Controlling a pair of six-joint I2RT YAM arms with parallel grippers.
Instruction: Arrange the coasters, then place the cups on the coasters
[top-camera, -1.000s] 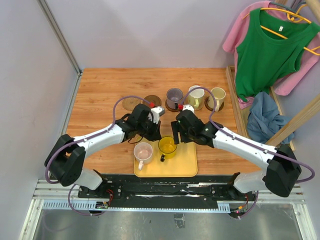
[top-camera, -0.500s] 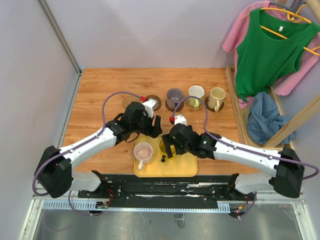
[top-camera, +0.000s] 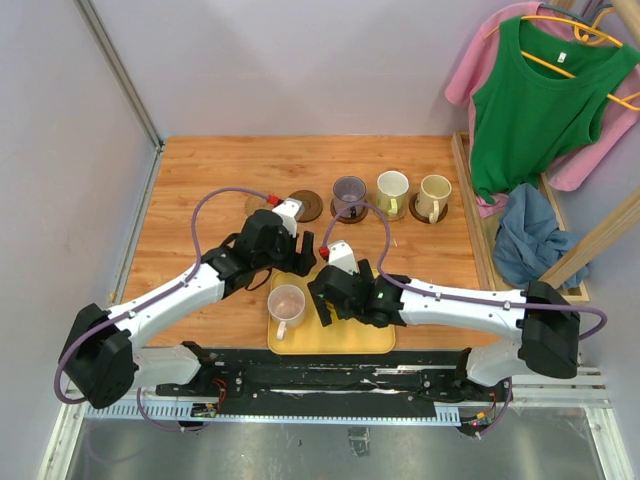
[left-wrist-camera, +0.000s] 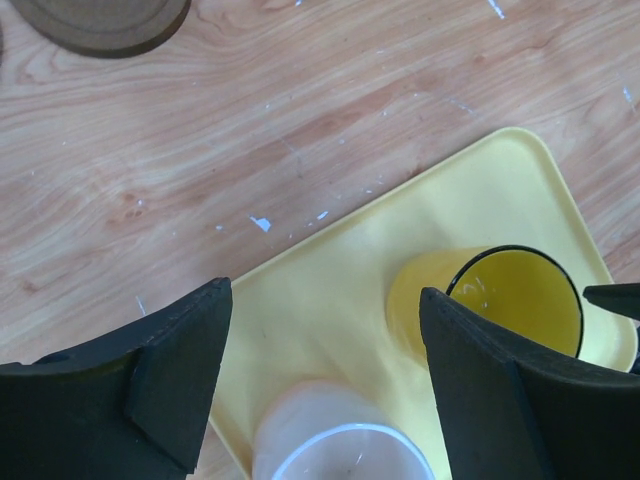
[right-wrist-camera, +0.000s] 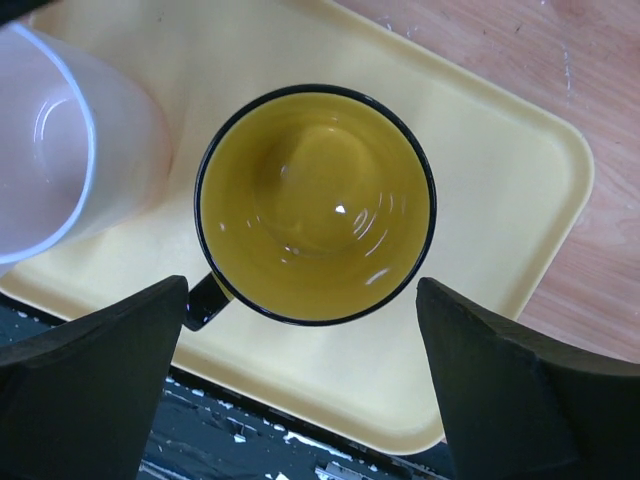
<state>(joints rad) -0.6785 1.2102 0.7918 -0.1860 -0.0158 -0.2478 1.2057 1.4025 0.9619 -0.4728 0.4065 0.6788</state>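
Observation:
Next, my right gripper moves back past the yellow cup's near rim, then lowers onto its dark handle (right-wrist-camera: 206, 303), which sits outside my fingers.
Two cups stand on the yellow tray (top-camera: 352, 338): a pink cup (top-camera: 287, 303) and a yellow cup (right-wrist-camera: 315, 205) with a dark rim and handle, which my right wrist hides in the top view. My right gripper (right-wrist-camera: 302, 290) hangs open above the yellow cup, its fingers either side of the near rim. My left gripper (left-wrist-camera: 325, 340) is open over the tray's far left part, above the pink cup (left-wrist-camera: 340, 445), with nothing between its fingers. One dark coaster (top-camera: 305, 206) and one tan coaster (top-camera: 258, 205) lie bare. Grey-purple (top-camera: 349, 192), pale green-white (top-camera: 392, 188) and cream (top-camera: 435, 193) cups sit on coasters.
The tray lies at the table's near edge, just ahead of the black base rail (top-camera: 330, 375). A purple cable (top-camera: 215, 200) loops over the tan coaster. Clothes on a wooden rack (top-camera: 530, 240) stand past the right edge. A wall (top-camera: 120, 200) borders the left side.
My left gripper has opened and its wrist has drawn back towards the far left. My right arm has swung left and nearer, coming over the yellow cup with its jaws wider.

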